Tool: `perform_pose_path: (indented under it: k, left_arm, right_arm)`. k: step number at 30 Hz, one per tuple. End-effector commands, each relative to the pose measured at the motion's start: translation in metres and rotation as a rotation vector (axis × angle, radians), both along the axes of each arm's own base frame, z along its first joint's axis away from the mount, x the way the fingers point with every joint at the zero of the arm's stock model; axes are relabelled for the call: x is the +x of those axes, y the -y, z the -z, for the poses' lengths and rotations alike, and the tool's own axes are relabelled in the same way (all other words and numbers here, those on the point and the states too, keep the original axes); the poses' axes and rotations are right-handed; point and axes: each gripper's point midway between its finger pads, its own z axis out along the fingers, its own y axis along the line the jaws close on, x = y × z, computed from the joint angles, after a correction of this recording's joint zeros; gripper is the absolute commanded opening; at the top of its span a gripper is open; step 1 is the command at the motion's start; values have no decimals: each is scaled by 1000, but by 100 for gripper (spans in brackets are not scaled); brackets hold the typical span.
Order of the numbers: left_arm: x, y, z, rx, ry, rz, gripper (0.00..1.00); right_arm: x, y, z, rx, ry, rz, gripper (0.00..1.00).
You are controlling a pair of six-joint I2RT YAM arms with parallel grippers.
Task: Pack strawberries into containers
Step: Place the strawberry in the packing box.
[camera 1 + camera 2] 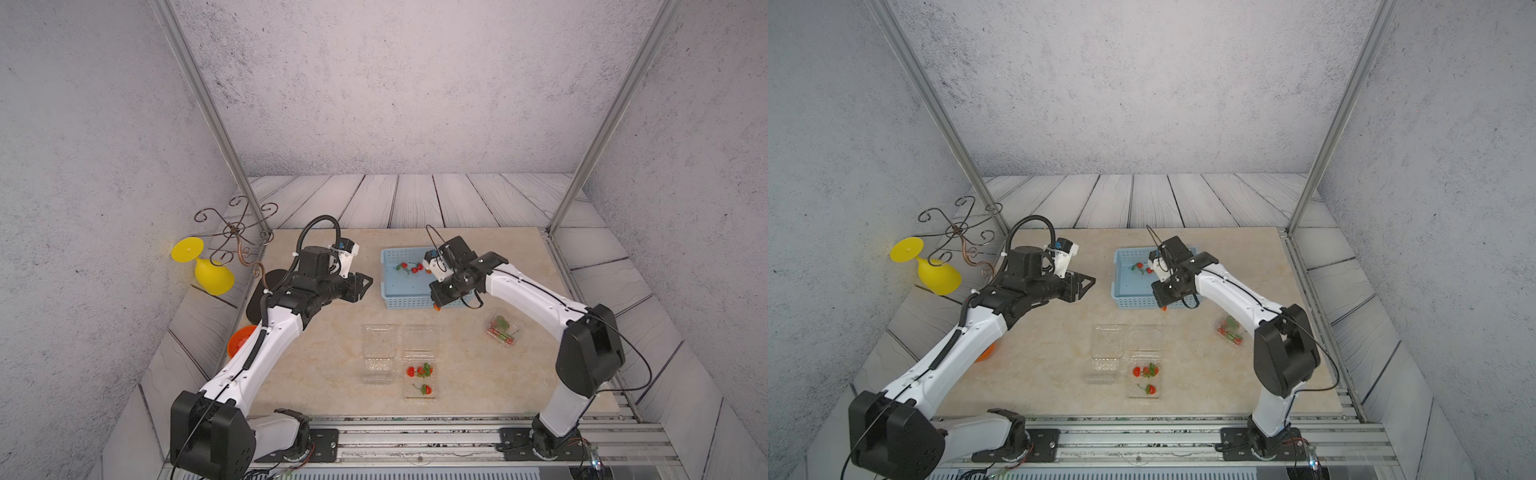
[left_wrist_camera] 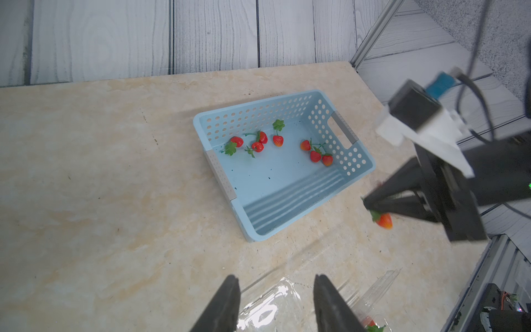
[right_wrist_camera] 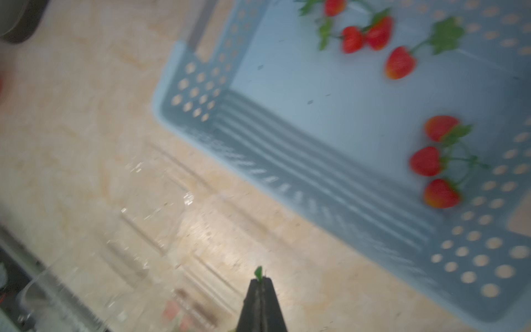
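Note:
The open container has room beside the single near strawberry, so I should next move my right gripper back and down over its near corner (image 1: 412, 390) to release the stem.
Several strawberries (image 2: 257, 146) lie in the light blue basket (image 2: 219, 172), also seen in a top view (image 1: 413, 268). My right gripper (image 3: 261, 280) is shut on the green stem of one strawberry (image 2: 385, 220), which hangs by the middle of the basket's near edge (image 1: 437, 307). Two open clear containers sit in front of the basket: one empty (image 1: 378, 353), one (image 1: 419, 357) holding three strawberries (image 1: 419, 370). A third container (image 1: 504, 330), closed with berries inside, lies to the right. My left gripper (image 2: 275, 280) is open and empty, hovering left of the basket (image 1: 365, 286).
A yellow goblet (image 1: 210, 270) lies beside a metal scroll stand (image 1: 235, 232) at the far left. An orange bowl (image 1: 241, 338) and a dark round pad (image 1: 257, 307) sit partly under my left arm. Metal frame posts (image 1: 582, 183) stand at the back corners.

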Motion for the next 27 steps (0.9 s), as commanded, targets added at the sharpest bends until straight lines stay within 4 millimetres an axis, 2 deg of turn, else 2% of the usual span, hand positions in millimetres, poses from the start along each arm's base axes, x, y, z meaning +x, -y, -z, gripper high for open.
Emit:
perform_pose_path:
  k: [1, 4, 9, 14, 17, 19, 23, 27]
  left_arm:
    - [-3, -2, -3, -6, 9, 2, 46]
    - [-2, -1, -5, -11, 11, 5, 46]
    - [-3, -3, -6, -8, 16, -3, 46]
    - [-4, -2, -6, -11, 17, -1, 46]
    - [-4, -3, -7, -11, 21, -3, 46]
    - [-5, -4, -8, -10, 23, -5, 46]
    - [-5, -4, -8, -10, 23, -5, 46]
    - [-5, -4, -9, -11, 25, -4, 46]
  right_arm:
    - [-51, -8, -22, 69, -6, -101, 0]
    - [-87, -14, -13, 77, -67, -162, 0]
    - [-129, -29, 23, 48, -153, -234, 0]
    - [-152, -39, 56, 13, -207, -278, 0]
    - [-161, -37, 74, -49, -223, -307, 5]
    - [-166, -32, 83, -101, -229, -321, 13]
    - [-170, -31, 79, -102, -217, -331, 35]
    - [-162, -32, 50, -65, -142, -325, 40]
